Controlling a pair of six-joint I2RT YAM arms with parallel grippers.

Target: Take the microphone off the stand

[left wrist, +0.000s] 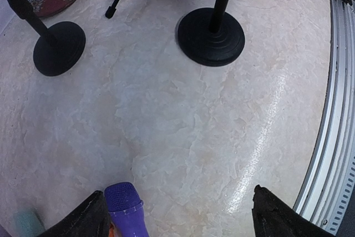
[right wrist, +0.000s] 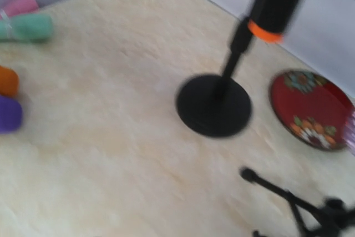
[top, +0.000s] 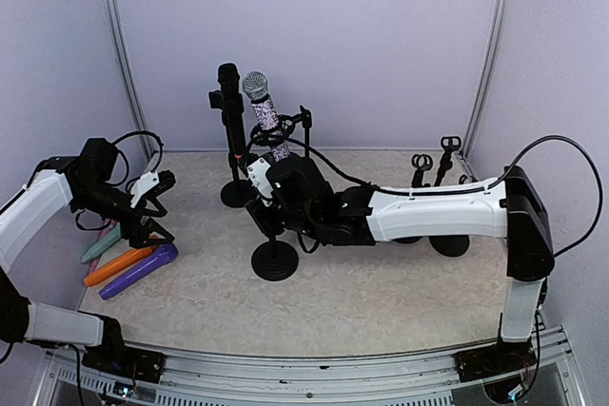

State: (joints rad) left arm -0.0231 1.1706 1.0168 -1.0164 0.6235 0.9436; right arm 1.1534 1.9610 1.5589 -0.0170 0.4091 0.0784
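Observation:
The empty stands are to the right of my right gripper in the top view. My right gripper will carry the stand's pole next to them, away from the microphones, and release it.
A glittery microphone (top: 266, 113) with a silver head stands tilted in the clip of a stand at the back centre. Its lower end is hidden behind my right arm. A black microphone (top: 228, 92) sits on a second stand just to its left, and its orange band (right wrist: 260, 30) shows in the right wrist view. My right gripper (top: 259, 178) is high beside these stands; its fingers do not show. My left gripper (top: 158, 212) is open over the purple microphone (left wrist: 125, 208), whose head lies by the left finger (left wrist: 89, 219).
Teal (top: 99, 245), orange (top: 116, 265) and purple (top: 139, 271) microphones lie at the left. Round stand bases (top: 274, 261) (left wrist: 211, 36) (left wrist: 59, 48), tripod legs (right wrist: 288, 198) and a red plate (right wrist: 310, 109) crowd the middle. More stands (top: 433, 164) are at the back right. A metal rail (left wrist: 333, 137) edges the table.

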